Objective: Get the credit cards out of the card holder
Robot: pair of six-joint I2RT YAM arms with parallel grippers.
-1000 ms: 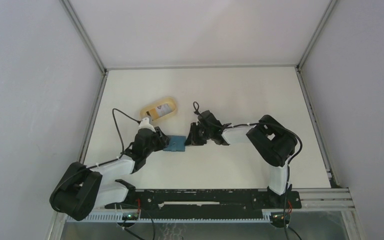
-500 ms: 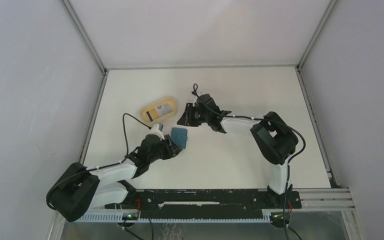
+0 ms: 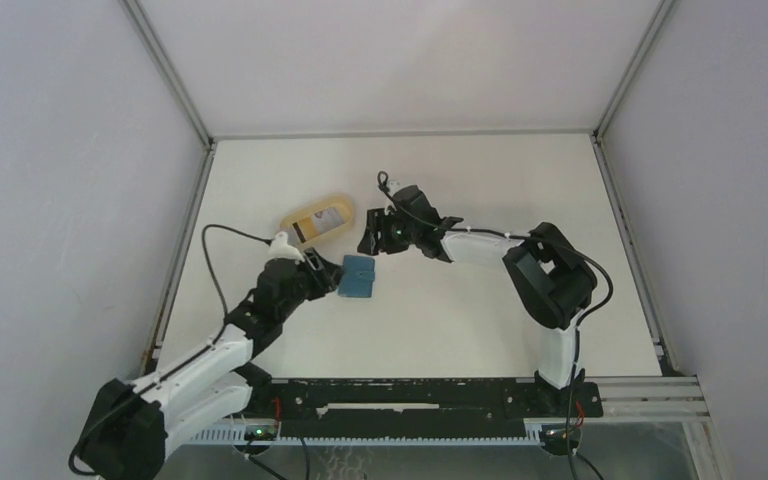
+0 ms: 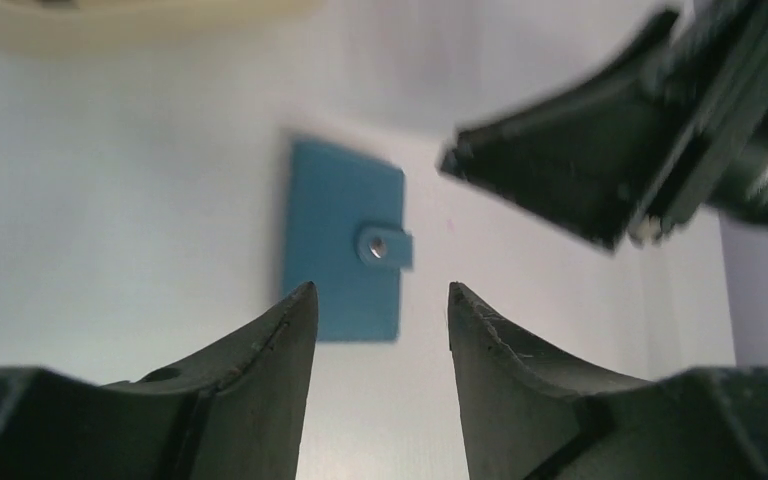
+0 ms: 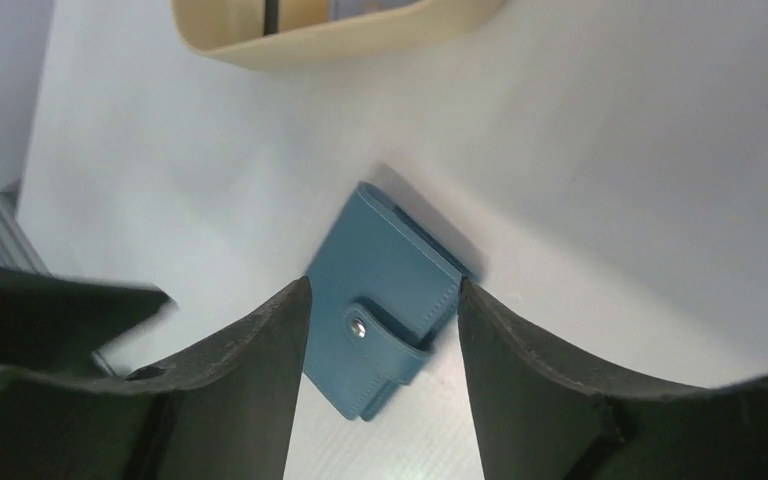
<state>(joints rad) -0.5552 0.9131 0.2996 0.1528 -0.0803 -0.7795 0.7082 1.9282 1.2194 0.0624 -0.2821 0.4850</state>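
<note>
My right gripper will next move down and back over the wallet, onto the snap tab (image 3: 363, 274) (image 5: 384, 340), because that fastened strap keeps the wallet closed.
The card holder (image 3: 358, 276) is a teal-blue wallet lying flat on the table, closed, with its snap tab fastened. It also shows in the left wrist view (image 4: 345, 240) and in the right wrist view (image 5: 385, 275). My left gripper (image 3: 326, 277) is open and empty just left of it (image 4: 380, 290). My right gripper (image 3: 368, 238) is open and empty, above and behind the wallet (image 5: 382, 285), not touching it. A credit card (image 3: 320, 219) with a dark stripe lies in the tan dish. No cards show in the wallet.
The tan oval dish (image 3: 332, 201) stands just behind and left of the wallet, and its rim shows at the top of the right wrist view (image 5: 360, 38). The enclosure's walls stand at the left, right and back. The right gripper's fingers (image 4: 580, 170) are close to the left gripper.
A second ago both grippers were at the wallet. The right gripper has lifted back toward the dish. The left arm has risen, and the wallet now lies free on the table.
</note>
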